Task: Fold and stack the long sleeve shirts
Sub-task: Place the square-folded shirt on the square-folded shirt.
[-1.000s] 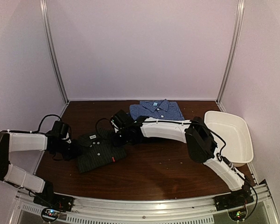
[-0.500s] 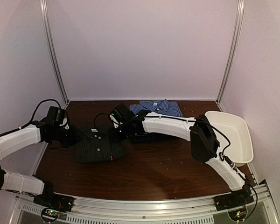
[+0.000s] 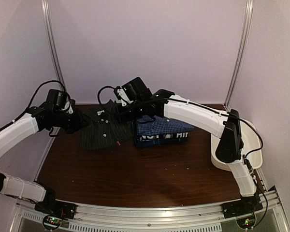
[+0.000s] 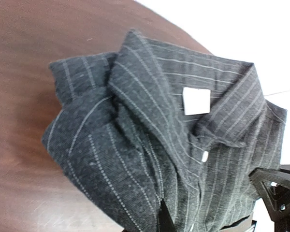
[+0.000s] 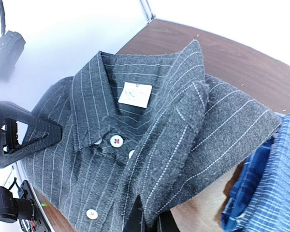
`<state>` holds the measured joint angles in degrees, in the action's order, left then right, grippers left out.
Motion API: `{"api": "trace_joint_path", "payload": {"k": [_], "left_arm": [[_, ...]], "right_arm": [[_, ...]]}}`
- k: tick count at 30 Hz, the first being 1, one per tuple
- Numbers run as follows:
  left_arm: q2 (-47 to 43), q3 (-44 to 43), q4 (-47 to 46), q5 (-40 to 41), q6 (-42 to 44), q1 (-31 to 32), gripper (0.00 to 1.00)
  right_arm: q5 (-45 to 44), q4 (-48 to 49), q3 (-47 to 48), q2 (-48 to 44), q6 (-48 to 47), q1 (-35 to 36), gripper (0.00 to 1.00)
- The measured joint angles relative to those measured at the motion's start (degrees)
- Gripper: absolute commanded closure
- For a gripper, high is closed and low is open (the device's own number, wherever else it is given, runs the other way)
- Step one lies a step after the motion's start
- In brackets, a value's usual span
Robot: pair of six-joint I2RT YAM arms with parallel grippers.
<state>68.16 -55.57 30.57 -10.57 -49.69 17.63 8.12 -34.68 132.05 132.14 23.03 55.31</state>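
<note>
The blue checked shirt [image 3: 163, 126] lies to the right of my left gripper in the top view, so I should lift the pinstriped shirt across, lower it there and let go.
The dark charcoal pinstriped shirt [image 3: 102, 133] hangs folded between both grippers, above the table's back left. My left gripper [image 3: 80, 123] is shut on its left edge and my right gripper [image 3: 123, 113] is shut on its right edge. In the left wrist view the shirt [image 4: 174, 140] fills the frame, collar and white label up, with my gripper [image 4: 164, 221] clamped into the cloth. The right wrist view shows the same shirt [image 5: 150, 140] with white buttons in my right gripper [image 5: 146, 220]. The blue checked shirt [image 3: 163, 126] lies folded on the navy lettered shirt [image 3: 159, 138] just to the right.
The white plastic tub [image 3: 251, 137] stands at the right edge, partly behind the right arm. Bare brown table [image 3: 135, 179] lies in front of the shirts. Pale walls and metal posts enclose the back and sides. The blue checked shirt [image 5: 270, 183] shows at the right wrist view's lower right.
Both grippers have risen and moved back, lifting the charcoal shirt off the table. The right arm now arches higher, uncovering the blue and navy stack beneath it.
</note>
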Motion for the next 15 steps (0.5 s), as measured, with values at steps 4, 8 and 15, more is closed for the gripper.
{"api": "trace_joint_path", "payload": {"k": [4,8,15], "left_arm": [[5.49,-6.91,-0.61,0.22,-0.13,4.15,1.0],[13.44,-15.74,-0.72,0.83,-0.33,8.46,1.0],[29.11,-32.5,-2.21,1.38,-0.79,14.88,1.0]], "right_arm": [[-1.6,-0.63,-3.21,-4.26,-1.4,-2.12,1.0],[-3.1,-0.52,-10.25,-10.05,-2.62,-5.66,1.0],[-3.8,1.7,-25.18,-20.9,-4.35,-15.06,1.0]]}}
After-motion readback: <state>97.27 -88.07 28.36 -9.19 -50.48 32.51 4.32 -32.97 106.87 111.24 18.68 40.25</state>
